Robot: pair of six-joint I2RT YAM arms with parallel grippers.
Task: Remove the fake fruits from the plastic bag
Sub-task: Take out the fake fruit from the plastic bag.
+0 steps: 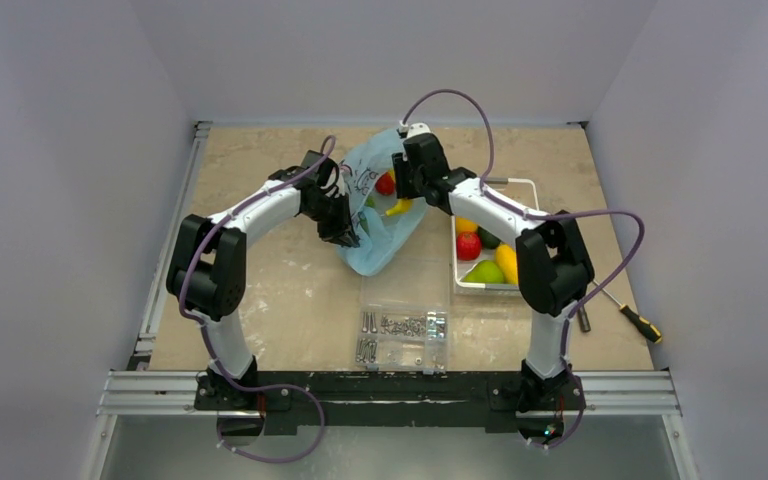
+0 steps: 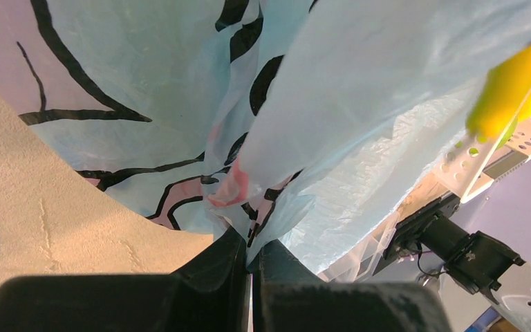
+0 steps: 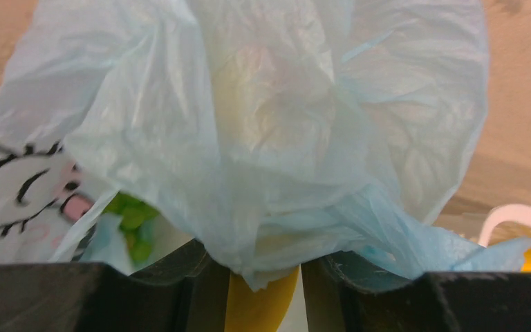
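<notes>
My right gripper should back out of the bag's opening next, then move across over the white basket, because bag film (image 3: pixel 283 124) hangs over the yellow fruit (image 1: pixel 400 207).
The light-blue plastic bag (image 1: pixel 372 240) lies mid-table between both arms. My left gripper (image 1: pixel 346 236) is shut on a fold of the bag (image 2: pixel 180 104), film pinched between its jaws (image 2: pixel 252 252). My right gripper (image 1: pixel 398 196) is at the bag's mouth, shut on a yellow fruit (image 1: pixel 400 207) with bag film (image 3: pixel 283 124) draped over the jaws (image 3: pixel 256 266). The yellow fruit (image 3: pixel 263 308) fills the gap between the fingers. A red fruit (image 1: pixel 385 184) sits in the bag's mouth. A green grape bunch (image 3: pixel 133 221) shows inside the bag.
A white basket (image 1: pixel 532 185) right of the bag holds red (image 1: pixel 469 245), yellow (image 1: pixel 506 262), green (image 1: pixel 486 272) and other fruits. A clear compartment box (image 1: pixel 403 335) with screws lies in front. A screwdriver (image 1: pixel 637 320) lies at the right edge.
</notes>
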